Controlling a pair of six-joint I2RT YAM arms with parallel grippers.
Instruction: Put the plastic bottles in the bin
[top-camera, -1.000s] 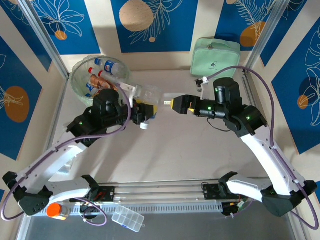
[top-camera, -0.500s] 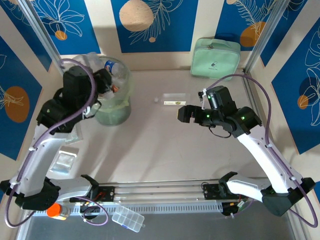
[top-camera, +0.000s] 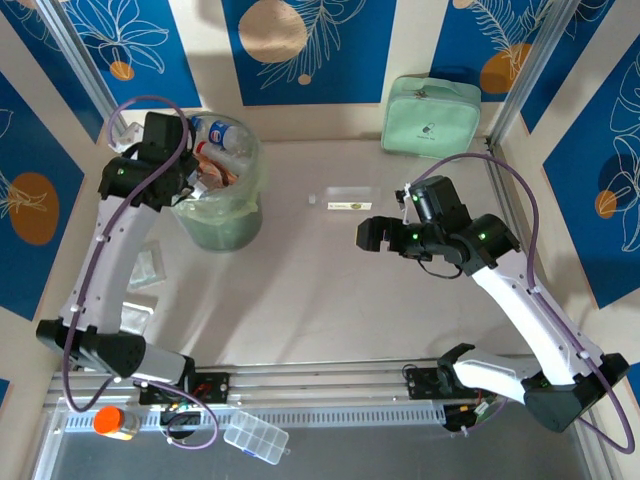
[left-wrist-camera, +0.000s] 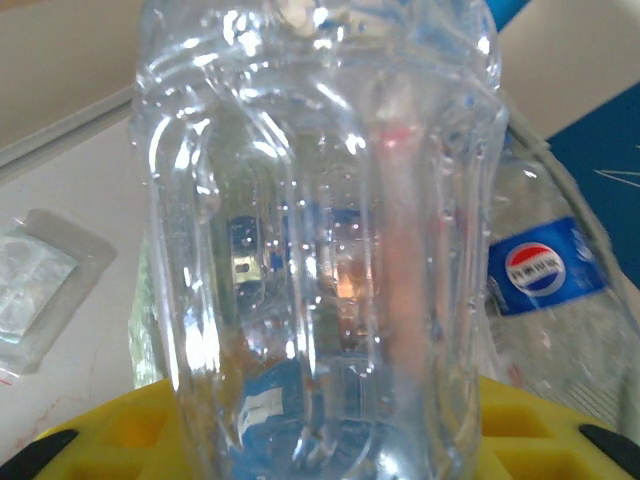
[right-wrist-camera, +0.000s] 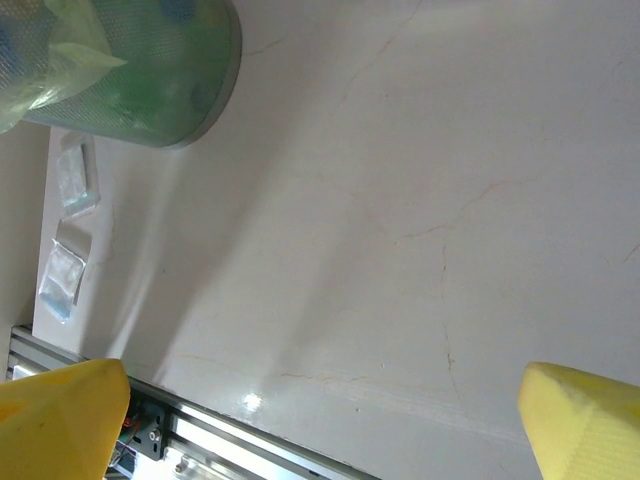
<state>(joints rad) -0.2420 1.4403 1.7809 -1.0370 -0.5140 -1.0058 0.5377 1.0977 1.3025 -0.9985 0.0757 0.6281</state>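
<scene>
The clear bottle is still hanging close to the bin's rim, so my left gripper should next move it outward over the bin's piled opening (top-camera: 212, 172).
My left gripper (top-camera: 193, 172) hangs at the left rim of the bin (top-camera: 232, 222), shut on a clear plastic bottle (left-wrist-camera: 320, 230) that stands between its yellow fingers (left-wrist-camera: 100, 440). The bin is a round translucent wastebasket with a pale green liner, and several bottles (top-camera: 216, 133) lie piled in it. One of these, with a blue Pepsi label (left-wrist-camera: 545, 268), lies just behind the held bottle. Another clear bottle (top-camera: 343, 203) lies on the table's far middle. My right gripper (top-camera: 364, 235) hovers open to the right of centre, its yellow fingertips (right-wrist-camera: 60, 420) wide apart over bare table.
A mint-green zippered case (top-camera: 432, 115) stands at the back right. Small clear packets (top-camera: 143, 272) lie on the table left of the bin. An orange-capped jar (top-camera: 115, 421) and a clear compartment box (top-camera: 256, 437) sit at the near edge, below the rail.
My left arm has swung from the middle of the table up and left to the bin, carrying the clear bottle. My right gripper has pulled back slightly to the right and stayed open.
</scene>
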